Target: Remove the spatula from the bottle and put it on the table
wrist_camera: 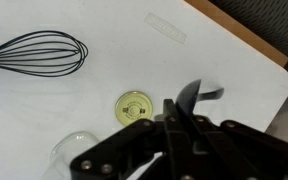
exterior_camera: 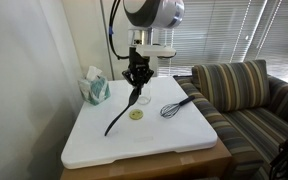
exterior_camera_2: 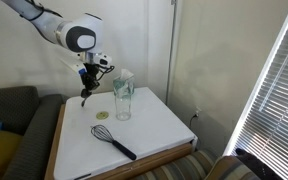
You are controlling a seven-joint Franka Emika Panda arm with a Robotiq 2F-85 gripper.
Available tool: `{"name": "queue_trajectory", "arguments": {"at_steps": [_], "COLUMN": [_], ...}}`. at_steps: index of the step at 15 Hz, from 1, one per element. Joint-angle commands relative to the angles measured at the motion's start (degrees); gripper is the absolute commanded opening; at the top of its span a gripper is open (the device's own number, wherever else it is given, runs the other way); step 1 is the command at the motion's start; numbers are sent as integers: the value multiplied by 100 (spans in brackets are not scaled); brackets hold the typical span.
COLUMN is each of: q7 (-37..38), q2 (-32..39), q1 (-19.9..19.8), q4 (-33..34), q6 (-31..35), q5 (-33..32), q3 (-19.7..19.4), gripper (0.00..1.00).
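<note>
Next, my gripper goes down slightly toward the bare white tabletop (exterior_camera: 121, 122) (wrist_camera: 204, 78) beside the yellow lid and lets go of the black spatula there, since that clear spot lies below it.
My gripper (exterior_camera: 136, 72) is shut on the black spatula (exterior_camera: 119, 113), which slants down and away from the fingers toward the white table (exterior_camera: 184, 135). The spatula is outside the clear glass bottle (exterior_camera: 141, 97), which stands upright just beside the gripper. In the other exterior view the gripper (exterior_camera_2: 87, 82) hangs above the table (exterior_camera_2: 154, 125), beside the bottle (exterior_camera_2: 122, 98). In the wrist view the spatula's head (wrist_camera: 191, 100) sticks out past the shut fingers (wrist_camera: 179, 125), and the bottle's rim (wrist_camera: 74, 155) shows at the bottom edge.
A round yellow lid (exterior_camera: 136, 114) (exterior_camera_2: 101, 115) (wrist_camera: 134, 106) lies near the bottle. A black wire whisk (exterior_camera: 177, 106) (exterior_camera_2: 114, 140) (wrist_camera: 34, 52) lies on the table. A teal-and-white tissue box (exterior_camera: 95, 87) stands at the back. A striped sofa (exterior_camera: 244, 95) adjoins the table.
</note>
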Motion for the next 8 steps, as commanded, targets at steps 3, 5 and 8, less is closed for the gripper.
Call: {"name": "queue_trajectory", "arguments": {"at_steps": [3, 5, 8], "q7": [-238, -325, -484], "q2": [127, 146, 190], "q1": [-226, -288, -386], "q4": [71, 26, -39], "q6": [91, 126, 118], "q5": [373, 539, 778], "q3": [184, 248, 323], "gripper": [2, 2, 2]}}
